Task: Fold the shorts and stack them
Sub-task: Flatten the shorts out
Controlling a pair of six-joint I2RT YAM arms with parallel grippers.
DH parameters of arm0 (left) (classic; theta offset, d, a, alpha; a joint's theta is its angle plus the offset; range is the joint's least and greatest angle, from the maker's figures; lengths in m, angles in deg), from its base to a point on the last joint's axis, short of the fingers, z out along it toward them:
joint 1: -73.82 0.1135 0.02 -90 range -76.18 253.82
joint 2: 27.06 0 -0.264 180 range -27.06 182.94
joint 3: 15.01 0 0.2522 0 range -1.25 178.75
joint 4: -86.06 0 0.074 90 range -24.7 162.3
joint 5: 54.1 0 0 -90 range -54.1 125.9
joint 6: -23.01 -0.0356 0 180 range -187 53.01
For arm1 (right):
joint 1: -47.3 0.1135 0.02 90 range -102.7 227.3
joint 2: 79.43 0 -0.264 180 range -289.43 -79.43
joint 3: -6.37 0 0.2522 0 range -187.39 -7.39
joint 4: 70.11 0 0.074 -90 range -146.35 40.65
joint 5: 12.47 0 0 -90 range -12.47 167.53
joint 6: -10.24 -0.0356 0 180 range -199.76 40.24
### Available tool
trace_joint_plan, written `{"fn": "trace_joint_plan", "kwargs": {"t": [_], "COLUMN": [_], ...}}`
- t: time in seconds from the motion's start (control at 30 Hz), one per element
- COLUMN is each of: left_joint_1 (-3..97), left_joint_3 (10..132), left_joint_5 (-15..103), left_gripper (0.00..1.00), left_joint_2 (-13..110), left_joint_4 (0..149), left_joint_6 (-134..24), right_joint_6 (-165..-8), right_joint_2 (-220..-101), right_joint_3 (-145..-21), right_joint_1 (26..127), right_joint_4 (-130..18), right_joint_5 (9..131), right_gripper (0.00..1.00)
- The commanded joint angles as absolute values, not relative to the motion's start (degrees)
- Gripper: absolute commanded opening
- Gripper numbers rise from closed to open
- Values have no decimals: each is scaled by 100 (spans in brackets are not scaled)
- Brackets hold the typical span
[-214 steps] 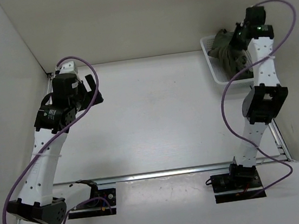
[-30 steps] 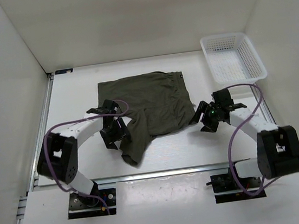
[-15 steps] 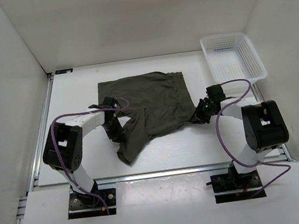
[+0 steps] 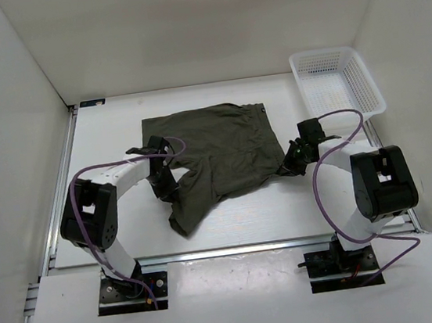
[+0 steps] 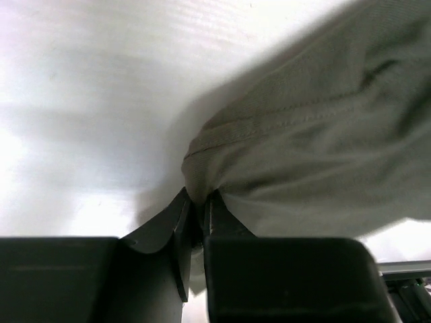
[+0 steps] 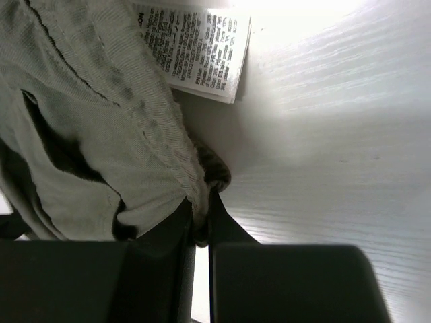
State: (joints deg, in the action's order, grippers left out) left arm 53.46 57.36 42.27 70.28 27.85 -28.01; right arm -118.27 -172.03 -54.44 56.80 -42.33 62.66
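Observation:
My left gripper draws the hem of the shorts toward the flat shorts' side edge next and releases. That edge lies outward of it, left in the top view.
The dark olive shorts lie spread on the white table, one leg trailing toward the near edge. My left gripper sits low at the cloth's left edge, shut on a pinch of hemmed fabric between its fingertips. At the right edge my right gripper is shut on the ribbed waistband. A white care label sticks out from the shorts just beyond those jaws.
A white mesh basket stands at the back right corner. White walls close in the table on the left, back and right. A metal rail runs along the near edge just behind both arm bases.
Seven seconds ago the shorts sat in the basket; now they lie on the table. Over the last second both grippers moved onto the cloth's edges and closed on it.

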Motion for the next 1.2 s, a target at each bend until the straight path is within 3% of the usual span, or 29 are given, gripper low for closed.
{"fn": "trace_joint_plan", "kwargs": {"t": [0.0, 0.13, 0.2, 0.53, 0.73, 0.77, 0.8, 0.87, 0.9, 0.93, 0.97, 1.07, 1.1, 1.13, 1.17], "left_joint_1": [5378, 5509, 5510, 6282, 6959, 7012, 7091, 7144, 7144, 7144, 7144, 7144, 7144, 7144, 7144], "left_joint_3": [6202, 6502, 6564, 7521, 8488, 8611, 8821, 8884, 8884, 8884, 8806, 8464, 8062, 7814, 7534], "left_joint_5": [3942, 3722, 3722, 3106, 3291, 3361, 3413, 3414, 3353, 3292, 3230, 3106, 3054, 3175, 3307], "left_gripper": [11, 20, 10, 10, 10, 15, 31, 50, 83, 99, 99, 99, 99, 97, 87], "left_joint_2": [6339, 5968, 5898, 6767, 8015, 8312, 8419, 8334, 8211, 8070, 7921, 7210, 6712, 6446, 6182], "left_joint_4": [2292, 1913, 1842, 1781, 1781, 1676, 1527, 1526, 1526, 1474, 1421, 1193, 1192, 1192, 1192], "left_joint_6": [-2893, -3087, -3157, -3543, -3676, -3728, -3781, -3782, -3851, -3852, -3852, -3913, -3835, -3834, -3747], "right_joint_6": [-11537, -11422, -11361, -11255, -11088, -11088, -11088, -10974, -10974, -10921, -10860, -10798, -10798, -10798, -10798], "right_joint_2": [-16970, -16970, -16970, -16970, -17031, -17092, -17093, -17154, -17154, -17154, -17154, -17154, -17085, -17084, -16997], "right_joint_3": [-5757, -5819, -5871, -5977, -6214, -6215, -6267, -6320, -6372, -6373, -6373, -6373, -6373, -6373, -6321], "right_joint_1": [5688, 5688, 5688, 5688, 5688, 5688, 5688, 5688, 5688, 5688, 5688, 5688, 5688, 5688, 5688], "right_joint_4": [-3878, -3816, -3763, -3658, -3605, -3605, -3605, -3552, -3491, -3491, -3491, -3368, -3368, -3368, -3368], "right_joint_5": [6645, 6777, 6778, 6830, 6620, 6619, 6558, 6558, 6558, 6558, 6558, 6619, 6672, 6672, 6672], "right_gripper": [0, 0, 0, 0, 0, 0, 0, 0, 0, 0, 1, 20, 32, 37, 42]}}
